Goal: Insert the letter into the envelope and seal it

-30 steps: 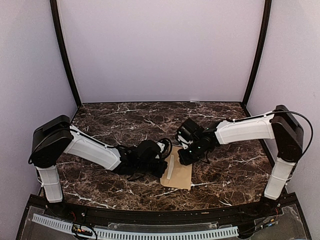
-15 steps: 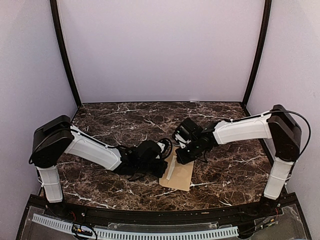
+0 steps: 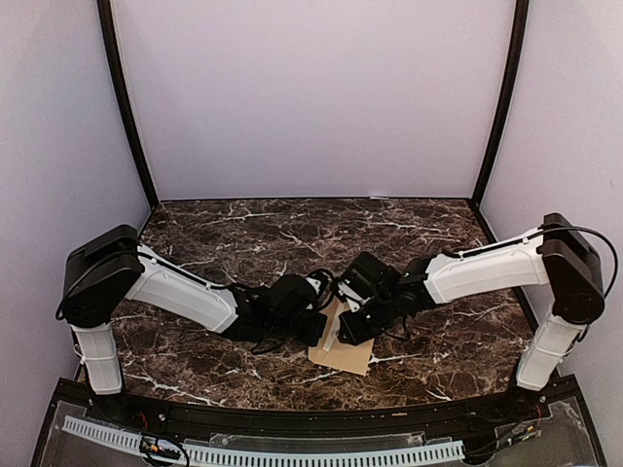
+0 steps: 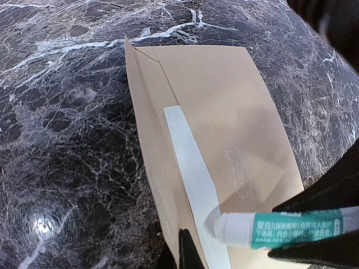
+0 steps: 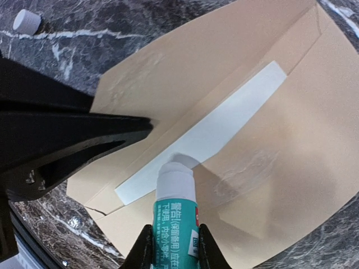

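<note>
My right gripper will carry the glue stick (image 5: pixel 175 216) to the right in the top view, down onto bare marble to release it, because the glue stick's tip overlies the envelope's opening.
The brown envelope (image 3: pixel 350 352) lies flat on the marble between both arms, also seen in the left wrist view (image 4: pixel 224 101) and the right wrist view (image 5: pixel 291 168). A white strip (image 4: pixel 190 162) runs along its mouth; I cannot tell whether this is the letter. My right gripper (image 5: pixel 174 246) is shut on a teal-labelled glue stick (image 5: pixel 175 216), whose white tip touches the strip (image 5: pixel 224 120). The stick (image 4: pixel 291 227) enters the left wrist view from the right. My left gripper (image 4: pixel 188 249) is shut on the envelope's raised left flap.
A small white cap (image 5: pixel 26 21) sits on the marble beyond the envelope's corner. The two grippers (image 3: pixel 313 326) (image 3: pixel 352 326) are close together over the envelope. Lilac walls enclose the table on three sides.
The right arm has swung nearer, moving the glue stick's tip along the envelope. The left arm has barely moved.
</note>
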Robot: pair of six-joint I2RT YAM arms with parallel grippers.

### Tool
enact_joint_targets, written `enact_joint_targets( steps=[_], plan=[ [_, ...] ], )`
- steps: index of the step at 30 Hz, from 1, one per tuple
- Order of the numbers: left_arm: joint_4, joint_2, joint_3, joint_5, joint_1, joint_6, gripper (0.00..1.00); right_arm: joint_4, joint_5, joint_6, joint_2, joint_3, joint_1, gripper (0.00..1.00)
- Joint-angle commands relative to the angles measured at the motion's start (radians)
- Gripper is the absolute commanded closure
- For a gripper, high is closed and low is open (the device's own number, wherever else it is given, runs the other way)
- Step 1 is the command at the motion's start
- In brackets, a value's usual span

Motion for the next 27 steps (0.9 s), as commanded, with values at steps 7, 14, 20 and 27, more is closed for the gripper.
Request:
enact_joint_targets(
  steps=[7,14,20,27],
  plan=[
    [-0.044,-0.003,0.004,-0.033,-0.003,-0.011,1.00,-0.009,0.005,0.119,-0.050,-0.081,0.062,1.00],
    [-0.056,-0.018,0.001,-0.049,-0.004,-0.019,1.00,0.081,0.210,0.140,-0.236,-0.106,0.062,1.00],
    [-0.080,-0.026,0.006,-0.073,-0.002,-0.039,1.00,0.124,0.397,0.149,-0.371,-0.145,0.061,1.00],
    [-0.115,-0.067,-0.012,-0.117,-0.002,-0.076,1.00,0.247,0.701,0.207,-0.422,-0.296,0.061,1.00]
  ],
)
